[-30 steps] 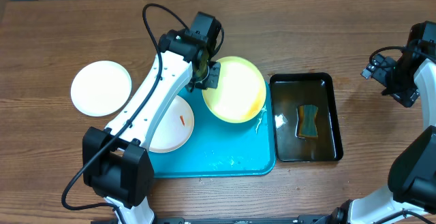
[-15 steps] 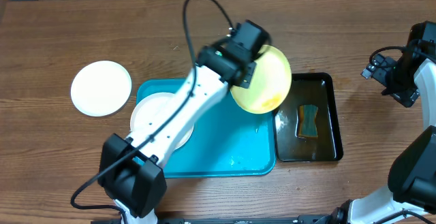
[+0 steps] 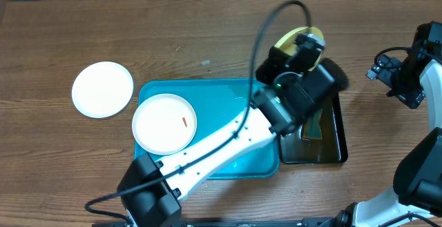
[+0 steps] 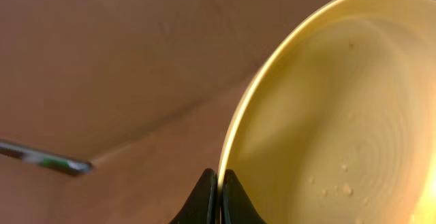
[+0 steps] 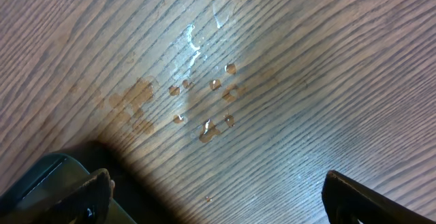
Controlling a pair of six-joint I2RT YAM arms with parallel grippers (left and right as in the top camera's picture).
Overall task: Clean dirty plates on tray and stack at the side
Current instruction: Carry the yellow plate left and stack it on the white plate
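Note:
My tilted plate needs to go onto the clean white plate, so my left gripper needs to swing to its left in the overhead view, over that clean plate, and lower my plate level onto it.
My left gripper is shut on the rim of the pale yellow plate and holds it tilted on edge above the back of the black tray. The left wrist view shows the plate's wet inside and the rim pinched between my fingers. On the turquoise tray lies a white plate with a small orange smear. A second white plate rests on the table left of the tray. My right gripper hangs open over bare wood at the far right.
The black tray holds brownish liquid and a sponge, partly hidden under my left arm. Water drops lie on the wood under the right gripper, with the black tray's corner beside them. A cable loops above the left arm.
My left arm has carried the yellow plate off the turquoise tray, rightwards to above the black tray, tipping it on edge. The white plate on the tray is uncovered. The right arm has not moved.

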